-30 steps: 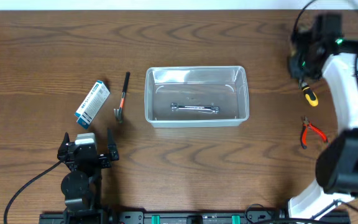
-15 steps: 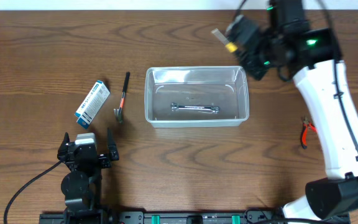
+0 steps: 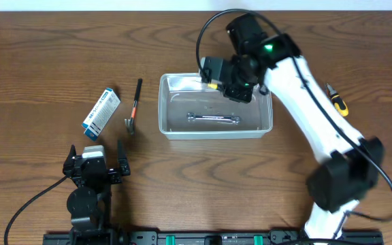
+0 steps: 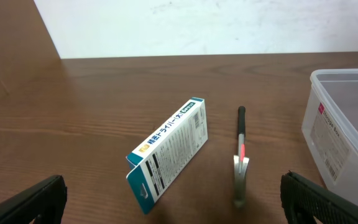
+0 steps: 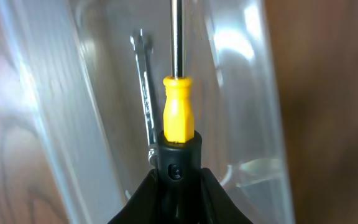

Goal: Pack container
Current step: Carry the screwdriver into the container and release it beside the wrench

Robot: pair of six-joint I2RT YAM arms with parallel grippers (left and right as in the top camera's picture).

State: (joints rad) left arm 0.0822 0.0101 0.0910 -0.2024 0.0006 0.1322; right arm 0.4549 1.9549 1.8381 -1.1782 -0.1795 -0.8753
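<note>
Next, my right gripper moves down into the bin and takes the screwdriver down beside the wrench's far side [image 3: 214,103] [image 5: 195,98], as the bottom of the bin there is still empty.
The container [image 3: 214,132] is a clear plastic bin at the table's middle, with a silver wrench [image 3: 213,119] lying in it. My right gripper [image 3: 224,76] is over the bin's back edge, shut on a screwdriver with a yellow handle [image 3: 211,84]. In the right wrist view the gripper [image 5: 178,171] grips the screwdriver [image 5: 178,115], whose steel shaft points over the bin [image 5: 253,93] beside the wrench [image 5: 145,93]. My left gripper [image 3: 95,167] is open and empty near the front left. Its fingers frame the left wrist view [image 4: 174,202].
A white-and-blue cardboard box [image 3: 101,112] and a small hammer [image 3: 133,109] lie left of the bin; both show in the left wrist view, the box [image 4: 169,149] and the hammer [image 4: 241,155]. Another yellow-and-black screwdriver [image 3: 337,101] lies at the right.
My right arm has swung left from the table's right side to over the bin, carrying the yellow-handled screwdriver. The left arm has not moved.
</note>
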